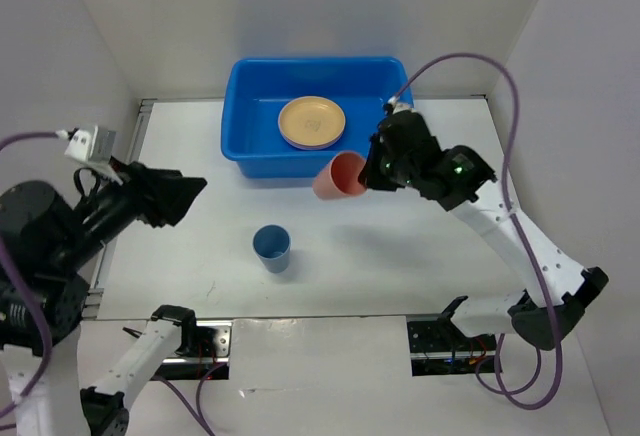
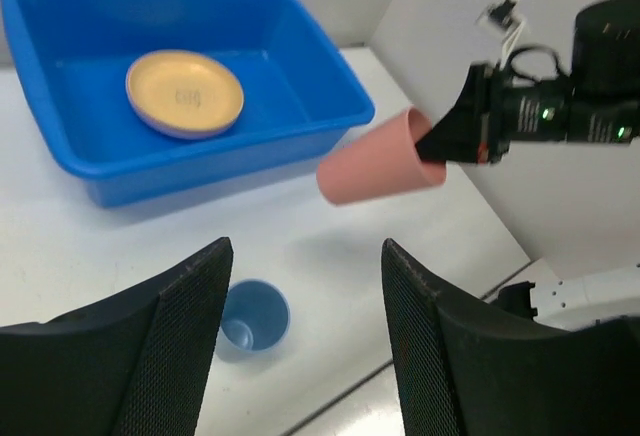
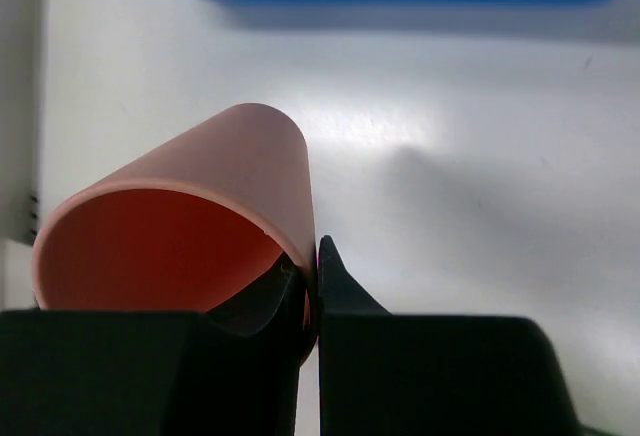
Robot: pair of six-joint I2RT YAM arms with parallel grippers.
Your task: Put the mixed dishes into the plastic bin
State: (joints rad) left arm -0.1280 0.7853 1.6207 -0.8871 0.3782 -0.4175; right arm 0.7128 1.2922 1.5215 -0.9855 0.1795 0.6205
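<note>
My right gripper needs to carry the coral red cup (image 1: 341, 176) outward over the near side of the bin next, and then down onto the bare bottom of the bin beside the yellow-orange plate.
My right gripper (image 1: 368, 170) is shut on the rim of the coral red cup (image 1: 341, 176), holding it on its side above the table just in front of the blue plastic bin (image 1: 240, 146). The cup also shows in the right wrist view (image 3: 200, 206) and the left wrist view (image 2: 375, 168). The yellow-orange plate (image 1: 312, 121) lies in the bin on top of a lilac plate whose edge barely shows. The pink plate is hidden. The blue cup (image 1: 271, 247) stands upright on the table, also in the left wrist view (image 2: 250, 318). My left gripper (image 1: 190, 196) is open and empty, left of the blue cup.
White walls close in the table on the left, back and right. A metal rail (image 1: 98, 286) runs along the left edge. The right arm (image 1: 500, 226) stretches from the near right corner toward the bin.
</note>
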